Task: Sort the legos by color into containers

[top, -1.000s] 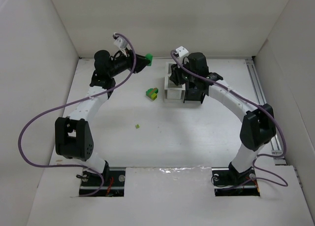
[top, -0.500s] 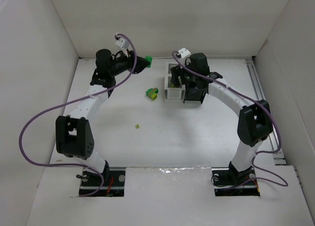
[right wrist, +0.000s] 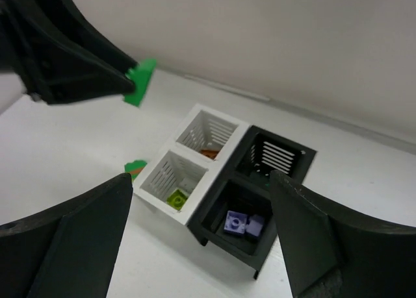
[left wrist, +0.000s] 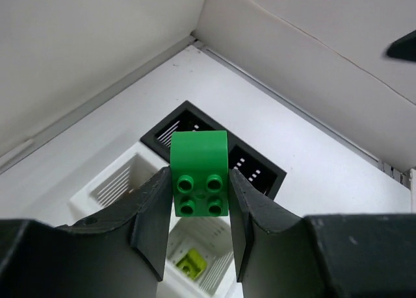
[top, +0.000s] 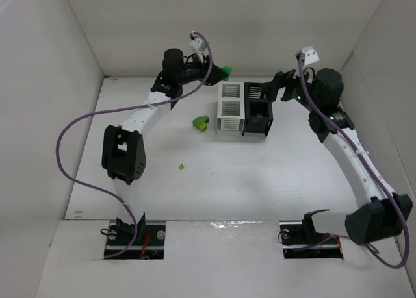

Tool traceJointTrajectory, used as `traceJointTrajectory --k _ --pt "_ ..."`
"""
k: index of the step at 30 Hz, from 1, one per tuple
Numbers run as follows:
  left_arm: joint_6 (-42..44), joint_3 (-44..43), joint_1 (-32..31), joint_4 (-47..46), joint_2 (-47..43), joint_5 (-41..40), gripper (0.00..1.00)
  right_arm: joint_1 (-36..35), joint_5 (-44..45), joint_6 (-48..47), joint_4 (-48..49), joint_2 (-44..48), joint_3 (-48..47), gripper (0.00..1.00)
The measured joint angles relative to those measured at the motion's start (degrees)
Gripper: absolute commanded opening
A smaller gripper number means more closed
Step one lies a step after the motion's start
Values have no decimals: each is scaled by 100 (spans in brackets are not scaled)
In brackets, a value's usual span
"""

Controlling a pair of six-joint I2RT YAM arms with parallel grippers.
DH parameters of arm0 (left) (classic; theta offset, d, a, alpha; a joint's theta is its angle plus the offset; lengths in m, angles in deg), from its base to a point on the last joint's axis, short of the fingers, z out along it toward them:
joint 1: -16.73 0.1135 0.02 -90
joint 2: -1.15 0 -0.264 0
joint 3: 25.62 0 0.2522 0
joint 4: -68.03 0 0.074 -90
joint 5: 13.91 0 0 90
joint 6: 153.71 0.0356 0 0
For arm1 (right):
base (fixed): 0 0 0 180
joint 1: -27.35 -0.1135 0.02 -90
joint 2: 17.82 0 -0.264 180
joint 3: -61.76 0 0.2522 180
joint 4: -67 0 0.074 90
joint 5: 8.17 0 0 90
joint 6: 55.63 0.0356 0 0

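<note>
The other bins hold yellow-green, orange-brown and lavender legos. So my left gripper should move the green lego over the far black bin.
My left gripper [top: 223, 71] is shut on a green lego [top: 227, 69] and hangs above the back edge of the containers [top: 229, 124], a square block of two white and two black bins. In the left wrist view the green lego [left wrist: 199, 171] sits between my fingers, studs toward the camera, over the bins. A yellow-green lego [left wrist: 190, 264] lies in the white bin below it. My right gripper [right wrist: 200, 181] is open and empty, up and to the right of the block. Lavender legos [right wrist: 239, 223] lie in the near black bin, and an orange-brown one [right wrist: 209, 153] lies in the far white bin.
A short stack of green and yellow-green legos [top: 201, 123] lies on the table just left of the bins. A tiny yellow-green piece [top: 182, 166] lies nearer the arms' bases. White walls close in the table at the left, back and right.
The left arm has swung right with the green lego, from left of the bins to over their back edge. The right gripper has opened and pulled back from the bins to the right.
</note>
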Motion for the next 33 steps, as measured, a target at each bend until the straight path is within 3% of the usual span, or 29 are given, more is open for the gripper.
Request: traceJointTrajectory --k 10,20,26,32,33 --pt "251 -1631 -1091 691 1617 -658 0 769 111 94 -380 1421 962 90" --pt "393 -3101 -1241 828 2695 -1300 0 787 310 219 -817 2122 1307 90" --pt "586 -3368 -1257 911 2999 -1425 1 787 505 260 -896 2194 1314 90" --pt "713 -3368 -1287 1064 3145 -1427 24 824 623 260 -935 2197 1322 90" --pt "737 -3368 -1287 1080 3158 -1427 33 824 632 260 -935 2197 1322 90"
